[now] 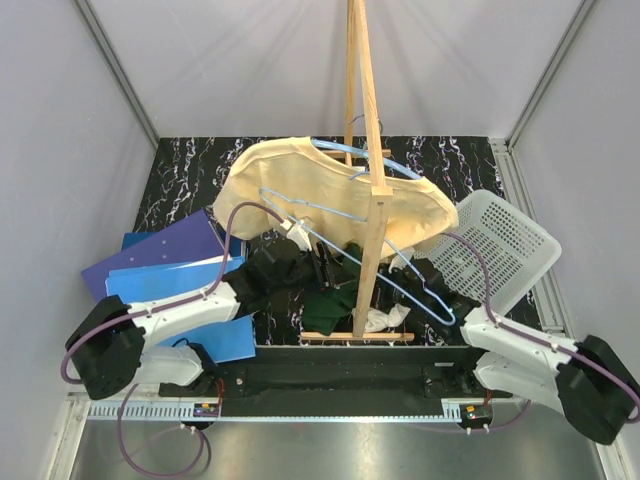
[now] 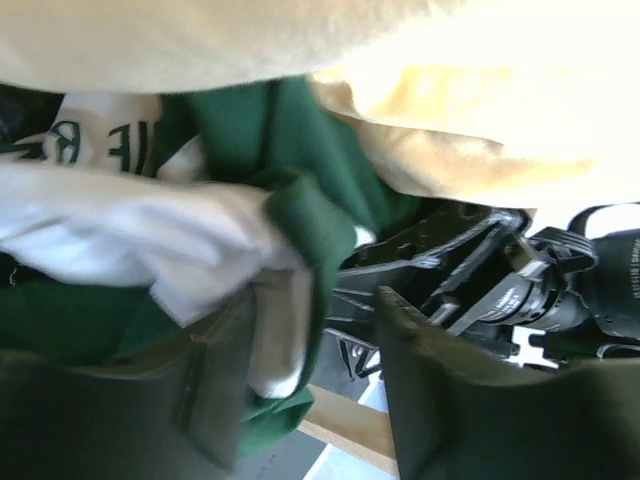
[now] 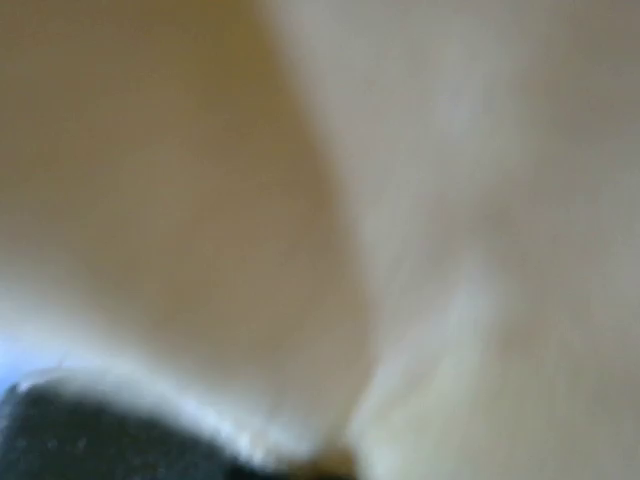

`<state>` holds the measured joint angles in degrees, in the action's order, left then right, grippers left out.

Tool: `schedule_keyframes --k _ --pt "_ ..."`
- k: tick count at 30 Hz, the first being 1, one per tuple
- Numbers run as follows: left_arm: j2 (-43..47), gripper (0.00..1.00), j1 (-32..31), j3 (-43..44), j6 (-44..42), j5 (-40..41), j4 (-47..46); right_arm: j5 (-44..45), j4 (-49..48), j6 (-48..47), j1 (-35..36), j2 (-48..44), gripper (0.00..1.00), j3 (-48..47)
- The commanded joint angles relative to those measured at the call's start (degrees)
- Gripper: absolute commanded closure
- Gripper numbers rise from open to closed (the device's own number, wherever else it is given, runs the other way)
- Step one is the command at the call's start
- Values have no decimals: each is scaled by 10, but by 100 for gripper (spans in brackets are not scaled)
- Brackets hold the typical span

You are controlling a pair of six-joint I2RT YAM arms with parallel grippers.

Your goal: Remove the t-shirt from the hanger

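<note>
The right gripper will next move from under the shirt to over the white basket (image 1: 498, 250) and release the garment, since that basket is to the gripper's right in the top view.
A cream t-shirt (image 1: 320, 185) hangs over a light blue hanger (image 1: 345, 152) on the wooden stand's pole (image 1: 372, 150). It also fills the top of the left wrist view (image 2: 330, 40) and the whole blurred right wrist view (image 3: 320, 200). My left gripper (image 1: 312, 252) sits under the shirt's lower edge. In its wrist view the left gripper (image 2: 318, 385) is open, with a green and white garment (image 2: 250, 210) lying against its left finger (image 2: 215, 390). My right arm (image 1: 450, 290) reaches under the shirt's right edge, and its fingers are shut on the green and white garment.
More blue hangers (image 1: 415, 290) lean against the stand. A dark green and white garment is held up by my right gripper at the stand's base. A white basket (image 1: 505, 245) stands tilted at the right. Blue folders (image 1: 165, 265) lie at the left. Grey walls close in the sides.
</note>
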<state>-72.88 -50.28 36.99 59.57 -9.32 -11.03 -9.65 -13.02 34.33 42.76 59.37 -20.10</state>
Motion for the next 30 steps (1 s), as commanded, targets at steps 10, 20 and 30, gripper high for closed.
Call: schedule_keyframes --k 10,20,30 --pt "193 35 6 -16 -72 118 166 83 234 73 1 -337 100 -56" --pt "329 33 9 -63 -63 174 246 177 409 80 1 -468 100 -153" --pt "352 32 10 -56 -70 187 268 313 564 35 0 -468 100 -296"
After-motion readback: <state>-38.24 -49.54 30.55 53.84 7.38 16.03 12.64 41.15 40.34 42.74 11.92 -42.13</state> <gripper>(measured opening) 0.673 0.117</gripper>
